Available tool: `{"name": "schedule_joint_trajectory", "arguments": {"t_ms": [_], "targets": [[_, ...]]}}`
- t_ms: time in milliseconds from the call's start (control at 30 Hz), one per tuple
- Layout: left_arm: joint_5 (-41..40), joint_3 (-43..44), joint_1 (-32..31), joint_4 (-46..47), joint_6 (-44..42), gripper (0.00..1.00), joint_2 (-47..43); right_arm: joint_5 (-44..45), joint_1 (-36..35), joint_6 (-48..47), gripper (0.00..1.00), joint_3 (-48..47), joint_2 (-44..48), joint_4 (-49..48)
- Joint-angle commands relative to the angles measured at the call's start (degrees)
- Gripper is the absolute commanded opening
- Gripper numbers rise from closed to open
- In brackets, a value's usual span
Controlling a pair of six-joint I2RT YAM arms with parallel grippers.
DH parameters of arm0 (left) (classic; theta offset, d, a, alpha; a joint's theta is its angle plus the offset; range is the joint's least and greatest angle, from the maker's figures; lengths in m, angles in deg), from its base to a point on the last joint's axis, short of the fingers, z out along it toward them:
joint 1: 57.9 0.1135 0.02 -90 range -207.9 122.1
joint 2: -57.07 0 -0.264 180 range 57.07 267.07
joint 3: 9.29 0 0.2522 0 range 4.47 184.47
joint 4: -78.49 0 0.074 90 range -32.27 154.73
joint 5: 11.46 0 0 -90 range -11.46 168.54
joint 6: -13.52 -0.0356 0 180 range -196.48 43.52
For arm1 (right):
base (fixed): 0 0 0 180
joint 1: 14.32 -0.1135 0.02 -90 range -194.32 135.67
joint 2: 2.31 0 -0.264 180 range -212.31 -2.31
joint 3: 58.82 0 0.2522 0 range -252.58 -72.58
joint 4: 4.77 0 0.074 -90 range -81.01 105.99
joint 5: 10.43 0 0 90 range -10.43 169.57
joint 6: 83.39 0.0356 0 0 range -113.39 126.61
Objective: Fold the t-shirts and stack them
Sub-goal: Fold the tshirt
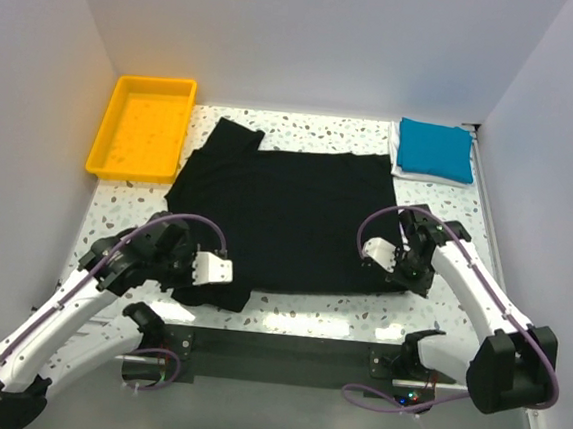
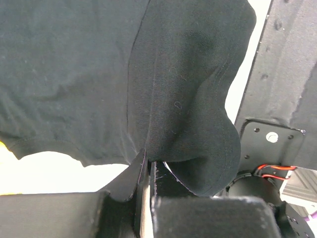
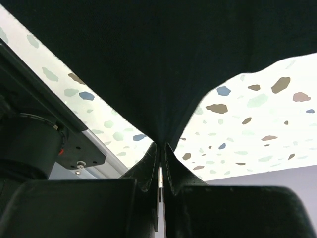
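Observation:
I should move the pinched near part of the t-shirt outward with my left gripper, over the t-shirt's body (image 1: 213, 206) (image 2: 54, 104), and release it there. The t-shirt's body is outward of the gripper and still unfolded.
A black t-shirt (image 1: 287, 210) lies spread across the middle of the speckled table. My left gripper (image 1: 196, 279) is shut on its near-left part, where a sleeve (image 2: 198, 99) hangs bunched above the pinch (image 2: 147, 161). My right gripper (image 1: 394, 272) is shut on its near-right corner; the black cloth (image 3: 163, 64) pulls to a point between the fingertips (image 3: 161, 145). A folded blue t-shirt (image 1: 435, 149) rests on a folded white one (image 1: 411, 171) at the back right.
A yellow tray (image 1: 142, 127) stands at the back left. White walls close in the table on the left, back and right. The arm bases and a black rail (image 1: 285, 350) sit at the near edge.

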Motion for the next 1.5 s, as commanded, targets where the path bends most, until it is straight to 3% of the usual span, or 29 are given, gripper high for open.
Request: {"name": "schedule_joint_trajectory", "arguments": {"t_ms": [0, 233, 567, 867, 1233, 1400, 1467], "targets": [[1.1, 1.0, 0.6, -0.5, 0.7, 0.0, 3.4, -0.1, 0.2, -0.8, 0.0, -4.8, -4.5, 1.4], [3.0, 2.7, 1.8, -1.8, -9.2, 0.0, 15.9, -1.3, 0.1, -1.9, 0.0, -11.7, -13.3, 0.8], [7.1, 19.5, 16.8, -8.6, -25.6, 0.01, 40.0, -1.0, 1.2, -4.3, 0.0, -17.5, -21.8, -0.2], [6.9, 28.8, 19.8, -8.6, -29.5, 0.05, 54.0, -1.4, 4.4, -5.1, 0.0, -25.7, -32.9, -1.2], [5.2, 36.8, 21.0, -8.5, -33.2, 0.09, 63.8, -1.0, 5.9, -5.5, 0.0, -30.4, -40.3, -2.5], [5.1, 40.1, 21.3, -7.6, -32.9, 0.16, 67.0, -0.6, 5.8, -4.0, 0.0, -32.5, -42.8, -3.7], [5.6, 41.0, 22.3, -7.1, -32.3, 0.25, 68.0, -0.4, 5.8, -2.6, 0.0, -33.2, -43.9, -4.0]]}}
